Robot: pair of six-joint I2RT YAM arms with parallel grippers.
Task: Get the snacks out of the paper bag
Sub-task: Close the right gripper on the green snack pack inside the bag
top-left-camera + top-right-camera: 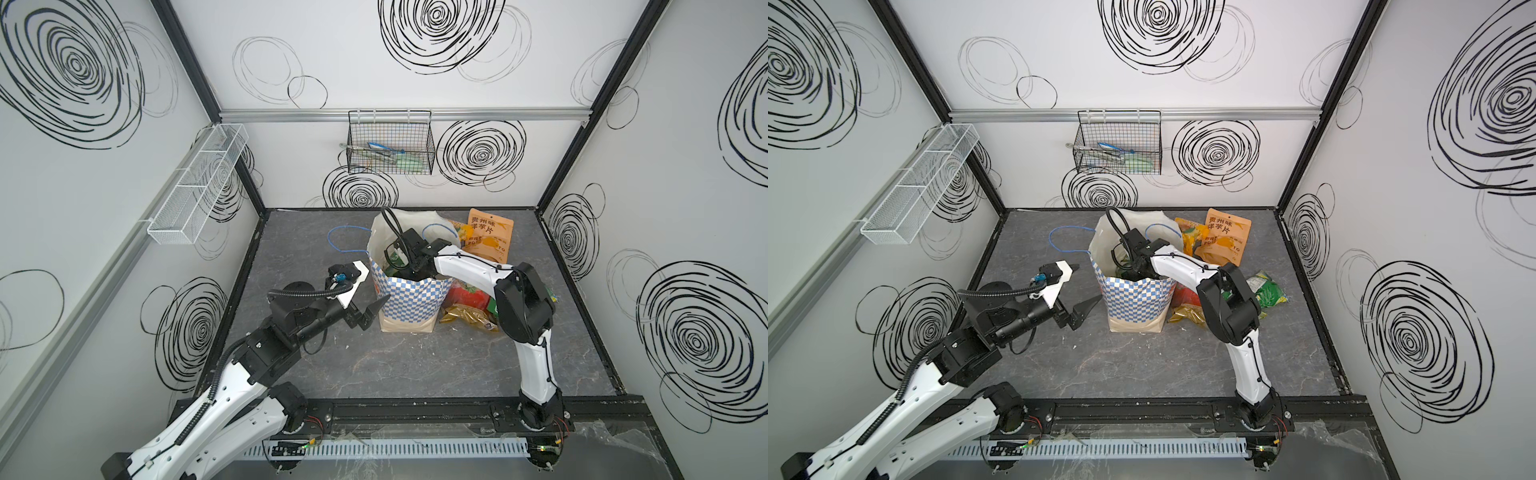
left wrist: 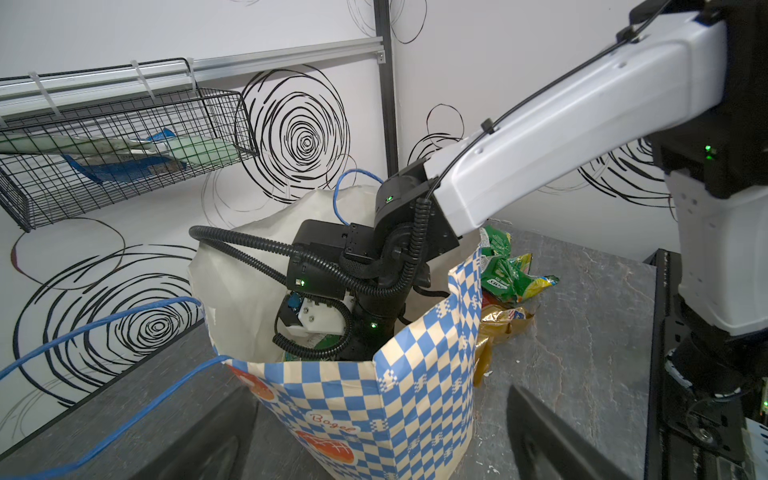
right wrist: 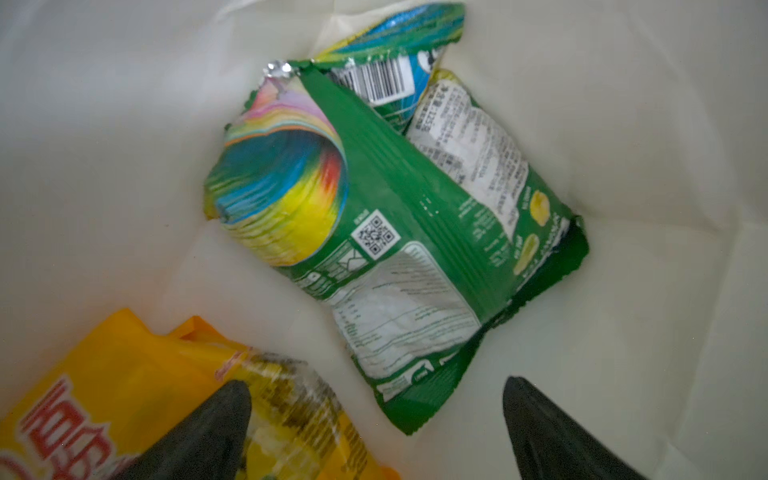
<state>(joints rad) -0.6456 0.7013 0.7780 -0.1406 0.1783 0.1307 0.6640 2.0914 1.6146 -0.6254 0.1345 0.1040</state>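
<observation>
My right gripper needs to move deeper down into the paper bag, onto the green packet's white-labelled corner (image 3: 413, 356), because that corner points between the gripper's open fingers.
The paper bag (image 1: 409, 301) with its blue-and-white checkered band stands upright mid-table, also in the left wrist view (image 2: 374, 399). My right gripper (image 3: 374, 386) reaches down inside it, open, its fingertips hidden in both top views. Below it lie a green packet (image 3: 395, 208) and a yellow-orange bag (image 3: 124, 395), with one fingertip over the yellow bag's edge. Right of the paper bag on the table lie an orange pouch with Chinese characters (image 1: 488, 241), a red pouch (image 1: 467, 297), a gold bag (image 1: 465, 318) and green packets (image 1: 1268, 293). My left gripper (image 1: 1086, 282) is open beside the bag's left wall, holding nothing.
A blue cord handle (image 1: 340, 241) sticks out in the air left of the bag. A black wire basket (image 1: 390, 145) hangs on the back wall above it. A white mesh shelf (image 1: 195, 187) is fixed to the left wall. Walls close in three sides.
</observation>
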